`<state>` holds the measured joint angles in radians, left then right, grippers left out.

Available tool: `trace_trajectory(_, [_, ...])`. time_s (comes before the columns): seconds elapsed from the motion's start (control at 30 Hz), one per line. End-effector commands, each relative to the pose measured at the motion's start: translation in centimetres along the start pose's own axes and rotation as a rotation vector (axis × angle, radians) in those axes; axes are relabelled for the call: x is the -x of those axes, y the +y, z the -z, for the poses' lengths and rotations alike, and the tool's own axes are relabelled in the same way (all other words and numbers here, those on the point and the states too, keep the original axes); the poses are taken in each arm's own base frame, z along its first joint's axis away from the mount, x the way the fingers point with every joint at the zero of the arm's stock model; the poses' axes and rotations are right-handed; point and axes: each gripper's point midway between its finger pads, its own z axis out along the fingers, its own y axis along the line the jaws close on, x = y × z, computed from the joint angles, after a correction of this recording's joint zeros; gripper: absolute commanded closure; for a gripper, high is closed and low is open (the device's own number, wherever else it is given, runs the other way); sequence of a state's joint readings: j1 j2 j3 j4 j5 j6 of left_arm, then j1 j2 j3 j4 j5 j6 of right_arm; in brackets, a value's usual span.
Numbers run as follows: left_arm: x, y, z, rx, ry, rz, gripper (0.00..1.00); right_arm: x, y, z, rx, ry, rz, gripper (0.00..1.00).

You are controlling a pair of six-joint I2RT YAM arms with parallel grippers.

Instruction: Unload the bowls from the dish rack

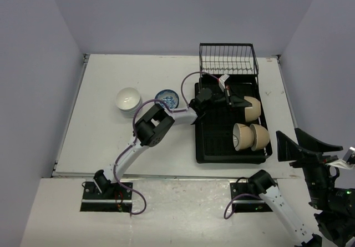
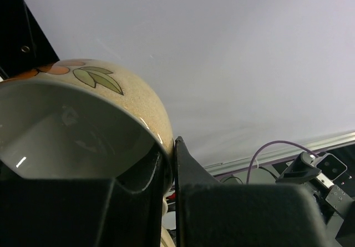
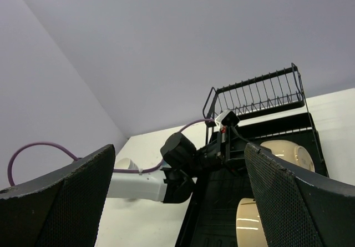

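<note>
I need to lift my left gripper from the rack next, come back to the bare tabletop nearer than the blue-and-white bowl, lower and release the tan bowl there.
The black dish rack lies right of centre, its wire basket at the far end. My left gripper reaches into it and is shut on the rim of a tan bowl. In the left wrist view that bowl shows a leaf pattern, its rim pinched in the gripper. Two more tan bowls lie on their sides in the rack's near part. My right gripper is open and empty, near the rack's near right corner, seen wide apart in the right wrist view.
A white bowl and a blue-and-white bowl stand on the table left of the rack. The left arm's purple cable loops over the rack's left edge. Grey walls enclose the table on three sides.
</note>
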<state>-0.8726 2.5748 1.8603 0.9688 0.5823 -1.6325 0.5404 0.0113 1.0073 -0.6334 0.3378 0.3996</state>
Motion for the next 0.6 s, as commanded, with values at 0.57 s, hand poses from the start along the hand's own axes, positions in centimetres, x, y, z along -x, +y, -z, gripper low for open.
trace_trajectory(0.57, [3.7, -16.9, 1.0, -0.034, -0.106, -0.527, 1.00, -2.9, 0.1, -3.1, -0.048, 0.140, 0.063, 0.01])
